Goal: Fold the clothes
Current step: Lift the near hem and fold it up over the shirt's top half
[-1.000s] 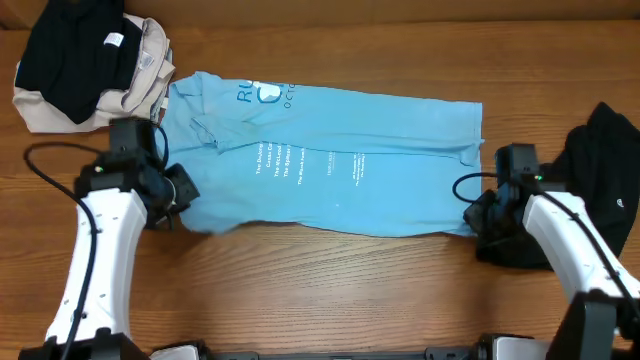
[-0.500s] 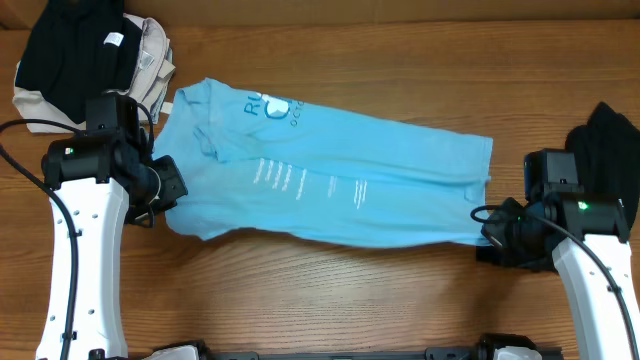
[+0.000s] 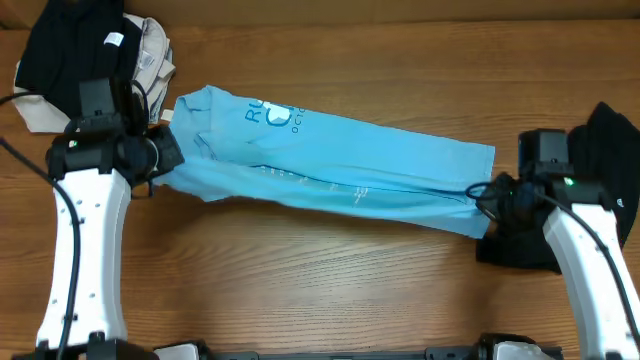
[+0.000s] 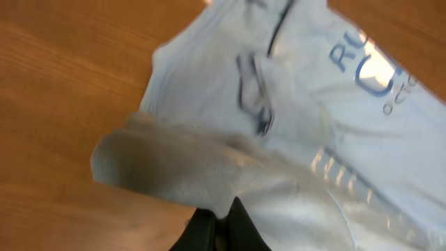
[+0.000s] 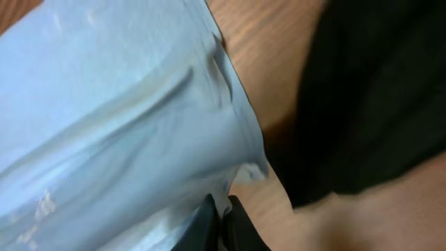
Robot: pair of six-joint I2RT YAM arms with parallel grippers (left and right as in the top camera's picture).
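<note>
Next, my left gripper moves the shirt's pinched edge outward and down toward the far corner by the beige garment [image 3: 186,103] [image 4: 224,12], then opens.
A light blue T-shirt [image 3: 330,160] with lettering lies stretched across the table, its near long edge lifted and carried toward the far edge. My left gripper [image 3: 165,160] is shut on the shirt's near left edge; the left wrist view shows the cloth [image 4: 279,139] pinched between the jaws. My right gripper [image 3: 487,195] is shut on the shirt's near right corner, and the cloth [image 5: 125,118] shows in the right wrist view. A black garment [image 3: 75,50] lies on a beige one [image 3: 150,55] at the far left.
Another black garment [image 3: 610,160] lies at the right edge beside my right arm, and it also shows in the right wrist view [image 5: 376,90]. Bare wooden table [image 3: 320,290] spreads in front of the shirt.
Both grippers have lifted the shirt's near edge and carried it away from me. The shirt now looks narrower, and its white lettering is partly folded under.
</note>
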